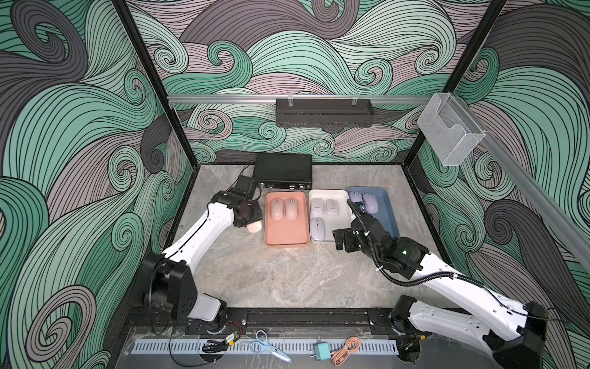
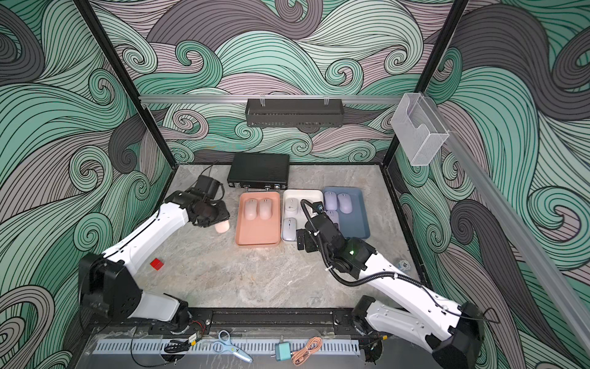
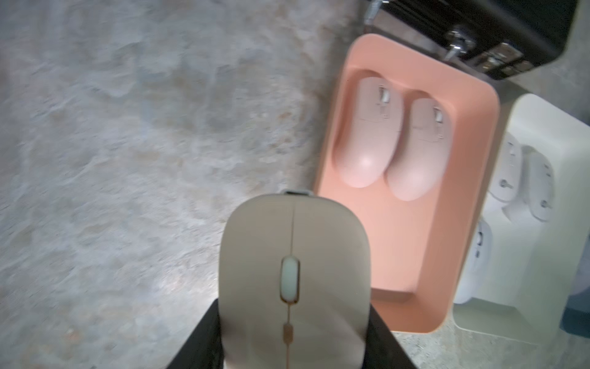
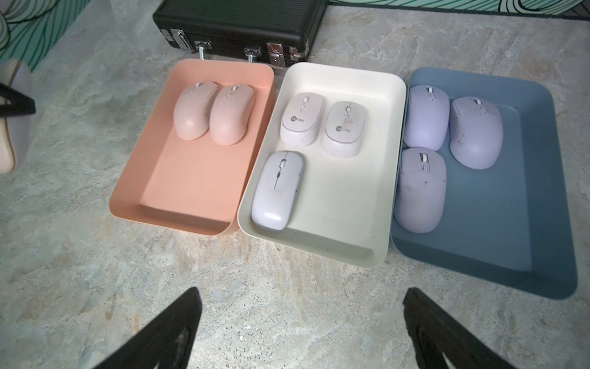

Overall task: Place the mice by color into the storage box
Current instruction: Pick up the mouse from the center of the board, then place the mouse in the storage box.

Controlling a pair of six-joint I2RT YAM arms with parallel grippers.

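Note:
The left gripper crosses the salmon tray's side next and lowers onto the bare near part of its bottom to release the pink mouse [image 1: 254, 227], since matching mice fill the tray's far half.
My left gripper [image 3: 295, 308] is shut on a pink mouse [image 3: 293, 271], held above the table just left of the salmon-pink tray [image 1: 287, 243]. In both top views that mouse [image 1: 254, 227] pokes out from under the left wrist. Two pink mice [image 4: 194, 110] lie side by side in the salmon tray [image 4: 191, 179]. The white tray [image 4: 344, 207] holds three whitish mice [image 4: 277, 191]. Three lavender mice [image 4: 419, 188] sit in the slate-blue tray [image 4: 495, 230]. In front of the white tray my right gripper [image 4: 301, 292] hovers open over bare table, holding nothing.
A black briefcase [image 1: 283, 171] stands right behind the trays. A clear wall bin [image 1: 450, 134] and a black shelf [image 1: 324, 111] hang on the walls. A small red block [image 2: 156, 264] lies near the left arm. Scissors [image 1: 268, 346] and a cable [image 1: 346, 349] lie beyond the front rail.

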